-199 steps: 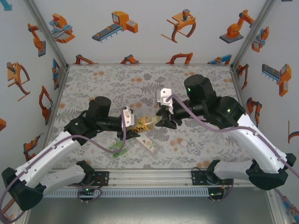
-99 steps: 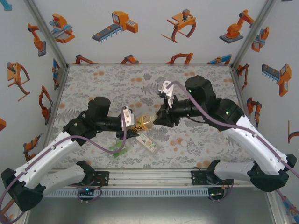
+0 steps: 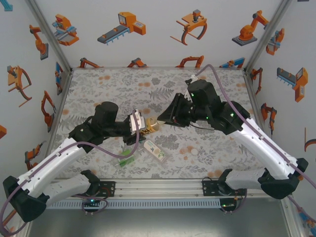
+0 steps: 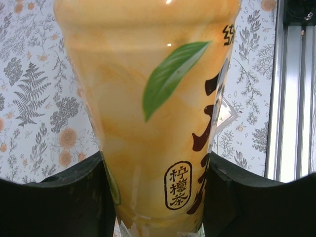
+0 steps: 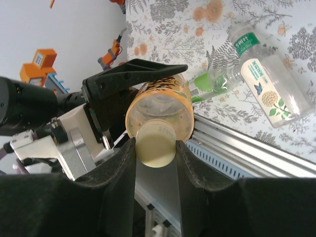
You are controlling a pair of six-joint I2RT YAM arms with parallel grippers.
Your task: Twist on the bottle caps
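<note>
I will next carry the bottle outward in my right gripper, lower it onto the clear far tabletop and release the cap on the bottle's opening (image 5: 159,109).
The amber-yellow bottle (image 3: 146,128) hangs above the table, lying sideways with its neck toward the right. My left gripper (image 4: 158,197) is shut on its body (image 4: 158,113), one dark pad on each side. A pale yellowish cap (image 5: 155,143) sits on the bottle's mouth (image 5: 159,109), and my right gripper (image 5: 156,148) is shut on that cap. From the top view, my right gripper (image 3: 159,122) meets the bottle's neck. The white-labelled bottle (image 3: 155,151) and the green-labelled bottle (image 3: 126,160) lie on the table below, both without caps.
A loose white cap (image 3: 194,152) rests on the patterned table (image 3: 113,89) right of the white-labelled bottle. The metal rail (image 3: 158,187) runs along the near edge. Walls with robot stickers enclose the back and sides.
My right wrist has rolled over while staying at the bottle's mouth, its white camera mount swinging from the top to the far side. The left gripper and bottle have shifted slightly up and right.
</note>
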